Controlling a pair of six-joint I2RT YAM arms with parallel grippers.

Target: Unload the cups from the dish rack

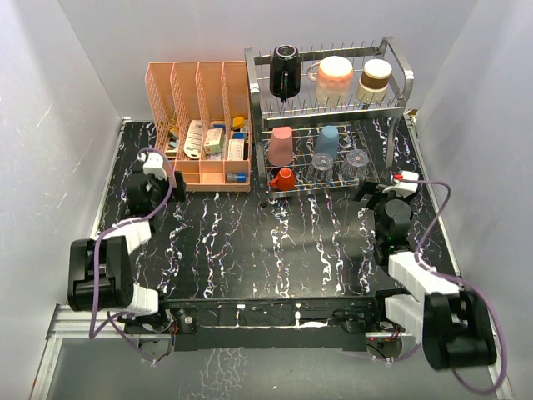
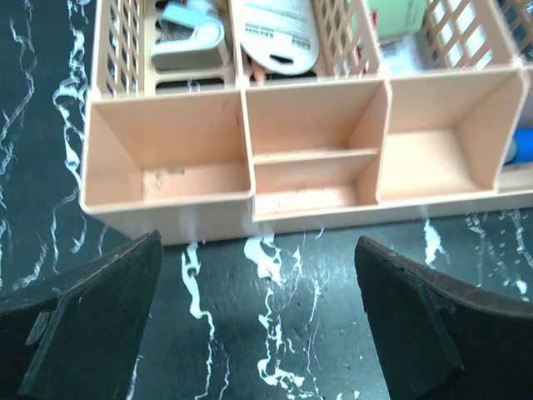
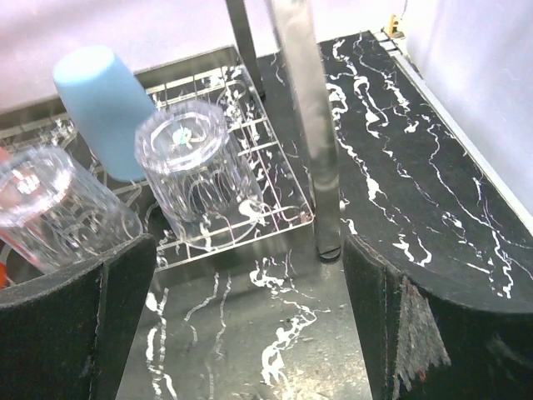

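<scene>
The right gripper moves to the left in the top view next, tilting its fingers down around the clear glass's base, as that glass beside the orange-red cup (image 1: 284, 178) is upturned.
The silver wire dish rack (image 1: 400, 68) stands at the back right. Its top tier holds a black mug (image 1: 285, 71), a peach mug (image 1: 335, 77) and a beige-brown cup (image 1: 375, 79). On the lower tier stand a pink tumbler (image 1: 281, 146), a blue tumbler (image 1: 327, 140), two clear glasses (image 1: 321, 165) (image 1: 356, 160) and a small orange-red cup (image 1: 284, 178). My right gripper (image 1: 379, 196) (image 3: 250, 317) is open and empty, low in front of the rack's right corner post (image 3: 310, 125), near one upturned glass (image 3: 196, 167). My left gripper (image 1: 166, 185) (image 2: 258, 317) is open and empty, far from the rack.
A peach-orange plastic organizer (image 1: 200, 108) (image 2: 166, 218) with dividers, small boxes and bottles stands left of the rack, just ahead of my left fingers. White walls enclose the black marbled table (image 1: 275, 242) on three sides.
</scene>
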